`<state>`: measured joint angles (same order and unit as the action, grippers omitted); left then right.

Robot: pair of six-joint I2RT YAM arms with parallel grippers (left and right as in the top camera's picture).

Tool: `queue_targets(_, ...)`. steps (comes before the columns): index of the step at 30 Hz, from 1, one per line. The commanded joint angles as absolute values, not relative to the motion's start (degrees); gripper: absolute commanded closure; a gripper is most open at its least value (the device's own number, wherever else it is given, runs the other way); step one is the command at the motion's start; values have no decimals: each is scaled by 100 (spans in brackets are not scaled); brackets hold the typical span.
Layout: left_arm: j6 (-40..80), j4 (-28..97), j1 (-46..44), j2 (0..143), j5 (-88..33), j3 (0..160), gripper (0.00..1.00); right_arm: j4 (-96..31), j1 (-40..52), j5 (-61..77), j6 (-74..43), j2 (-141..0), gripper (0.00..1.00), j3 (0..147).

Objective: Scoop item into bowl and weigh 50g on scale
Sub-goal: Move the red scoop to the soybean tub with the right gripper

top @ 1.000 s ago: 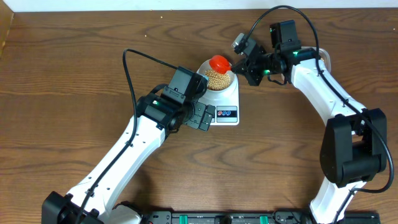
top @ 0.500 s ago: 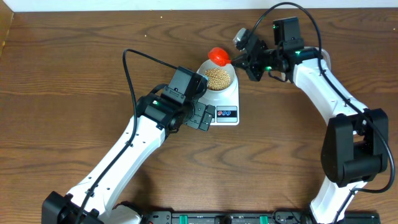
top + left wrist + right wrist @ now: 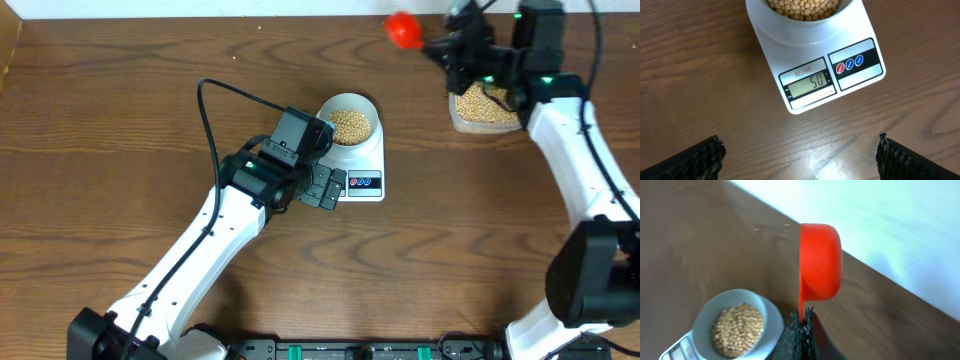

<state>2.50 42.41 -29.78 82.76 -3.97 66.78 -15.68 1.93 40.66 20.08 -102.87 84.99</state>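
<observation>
My right gripper should next move the red scoop away from the bowl, over the clear tub, and lower it toward the beans, because the scale (image 3: 364, 182) shows the asked weight.
The pale bowl (image 3: 366, 107) stands on the white scale (image 3: 364, 182), filled with tan beans (image 3: 350, 124). In the left wrist view the scale (image 3: 834, 82) shows 50 on its display, below the bowl (image 3: 805, 27). My left gripper (image 3: 325, 188) hovers open just in front of the scale, with only bare wood between its fingertips (image 3: 710, 155). My right gripper (image 3: 440, 45) is shut on the handle of a red scoop (image 3: 403, 28), raised near the table's back edge. The scoop (image 3: 820, 262) is seen side-on and its inside is hidden; the bowl (image 3: 705, 320) lies below left.
A clear plastic tub (image 3: 487, 108) holding more beans sits at the back right, under the right arm. A pale wall runs along the table's back edge (image 3: 300, 18). The left arm stretches from the front left to the scale.
The right arm carried the red scoop from over the bowl up and to the right, toward the back edge, uncovering the bowl and tub. The left arm has not moved.
</observation>
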Motion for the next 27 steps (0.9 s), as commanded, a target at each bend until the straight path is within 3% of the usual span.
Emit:
queue_targets(1,150,4261,-2965,8230,-388,6707,1,-1610,-86,3284,742,-10020,99,8508)
queue_targets(6,150,4261,-2965,8230,-388,6707,1,-1656,-377,2521,-576,-9782,98,8508)
queue_targets(11,150,4261,-2965,8230,-388,6707,1,-2449,-808,2047,-2917,-9767,98,8506)
queue_targets(18,150,4261,-2965,8230,-388,6707,1,-3321,-1059,1997,-3024,-9885,98,8499)
queue_targets(27,150,4261,-2965,8230,-388,6707,1,-3391,-1044,1962,-3282,-10374,98,8495)
